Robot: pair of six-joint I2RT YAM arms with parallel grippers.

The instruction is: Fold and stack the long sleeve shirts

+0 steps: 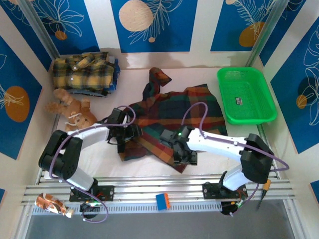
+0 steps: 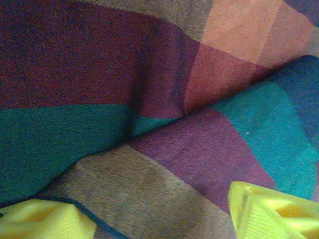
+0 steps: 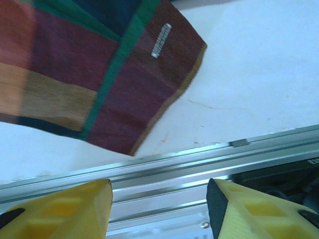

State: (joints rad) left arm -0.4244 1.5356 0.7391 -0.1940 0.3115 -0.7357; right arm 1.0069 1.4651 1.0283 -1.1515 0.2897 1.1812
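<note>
I should next lower the open fingers of my right gripper onto the maroon cuff's near corner (image 3: 127, 141) where it sticks out over bare tabletop, because that corner is below, just beyond the fingers.
The dark green, navy, red and orange plaid shirt (image 1: 172, 112) lies spread and rumpled across the middle of the table, one sleeve reaching toward the back. The yellow and black plaid shirt (image 1: 82, 72) sits folded at the back left. My left gripper (image 1: 123, 141) is down on the dark shirt's left edge. In the left wrist view its jaws (image 2: 159, 224) stand open, the yellow fingertips (image 2: 271, 211) wide apart over the dark shirt's cloth (image 2: 149, 99). My right gripper (image 1: 182, 154) hovers at the cuff of the shirt's other sleeve. It is open (image 3: 159, 209), nothing between its fingers, with a sleeve's cuff (image 3: 99, 74) lying just beyond them.
A brown teddy bear (image 1: 70, 110) lies at the left, close to my left arm. A green plastic basket (image 1: 245, 94) stands at the back right. Aluminium rails (image 3: 174, 164) run along the near table edge under my right gripper, and a small blue and orange block (image 1: 163, 200) sits on them.
</note>
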